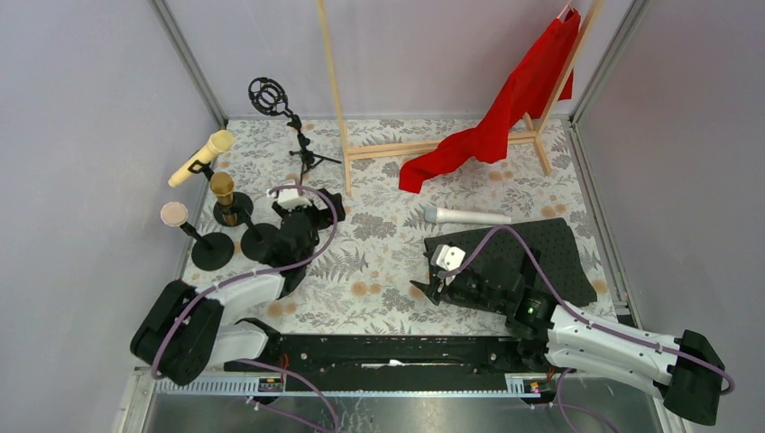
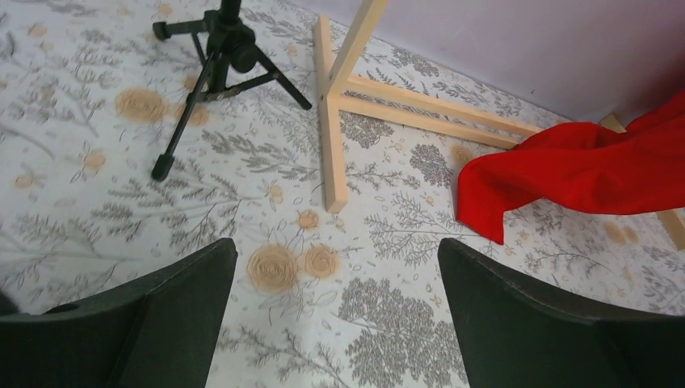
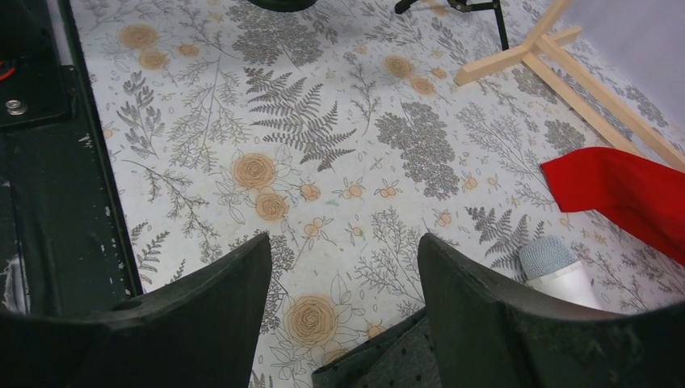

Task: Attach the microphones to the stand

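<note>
I will next raise my left gripper, reach outward to the tripod stand and close on the neck beneath its empty shock mount.
The pale yellow microphone (image 1: pixel 200 158), the gold microphone (image 1: pixel 223 192) and the pink microphone (image 1: pixel 174 214) each sit in a black round-based stand at the far left. The white microphone (image 1: pixel 467 216) lies flat on the floral cloth at centre; its grey head shows in the right wrist view (image 3: pixel 552 259). A tripod stand with an empty shock mount (image 1: pixel 270 96) stands at the back; its legs show in the left wrist view (image 2: pixel 218 61). My left gripper (image 1: pixel 307 206) (image 2: pixel 335 275) is open and empty beside the stands. My right gripper (image 1: pixel 431 275) (image 3: pixel 343 263) is open and empty, below the white microphone.
A wooden rack (image 1: pixel 433 144) (image 2: pixel 335 121) with a red cloth (image 1: pixel 505 113) (image 2: pixel 582 166) (image 3: pixel 622 190) stands at the back. A black perforated mat (image 1: pixel 532 248) (image 3: pixel 388 364) lies at right. Another round black base (image 1: pixel 259 244) sits by the left arm. Walls enclose three sides.
</note>
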Controlling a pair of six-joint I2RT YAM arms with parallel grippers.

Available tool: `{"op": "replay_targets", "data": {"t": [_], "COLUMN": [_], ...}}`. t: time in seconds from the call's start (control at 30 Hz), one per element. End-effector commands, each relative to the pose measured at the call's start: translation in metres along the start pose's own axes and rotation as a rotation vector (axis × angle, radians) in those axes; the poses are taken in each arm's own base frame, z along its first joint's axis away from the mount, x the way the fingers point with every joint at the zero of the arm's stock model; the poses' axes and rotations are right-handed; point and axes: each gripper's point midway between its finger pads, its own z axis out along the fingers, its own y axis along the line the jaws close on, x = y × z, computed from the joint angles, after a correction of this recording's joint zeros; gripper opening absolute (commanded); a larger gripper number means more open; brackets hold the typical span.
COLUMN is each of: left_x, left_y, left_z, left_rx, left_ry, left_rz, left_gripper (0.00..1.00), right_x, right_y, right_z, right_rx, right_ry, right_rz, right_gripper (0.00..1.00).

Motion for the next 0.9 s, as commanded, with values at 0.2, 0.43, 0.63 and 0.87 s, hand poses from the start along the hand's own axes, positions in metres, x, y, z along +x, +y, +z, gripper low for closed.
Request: {"op": "replay_targets", "data": {"t": [0.2, 0.43, 0.63, 0.87], "left_x": [-0.032, -0.049, -0.073, -0.098], "left_y": [-0.044, -0.012, 0.011, 0.018], "left_z": [0.045, 0.086, 0.111, 0.141], "left_rx": [0.096, -0.023, -0.087, -0.079], "left_ry": [-0.097, -0.121, -0.203, -0.293], "left_rz": [0.099, 0.101, 0.116, 0.128], "left_gripper": [0.99, 0.99, 0.99, 0.99], "right_x": [-0.003, 0.001, 0.0, -0.001], "right_y": [-0.017, -0.021, -0.022, -0.021], "right_z": [-0.006, -0.011, -0.014, -0.015], "right_rx": [0.108, 0.133, 0.144, 0.141], "right_ry": [-0.01, 0.005, -0.001, -0.004], "right_rz": [0.059, 0.068, 0.08, 0.098], "right_gripper": [0.73, 0.73, 0.73, 0.73]}}
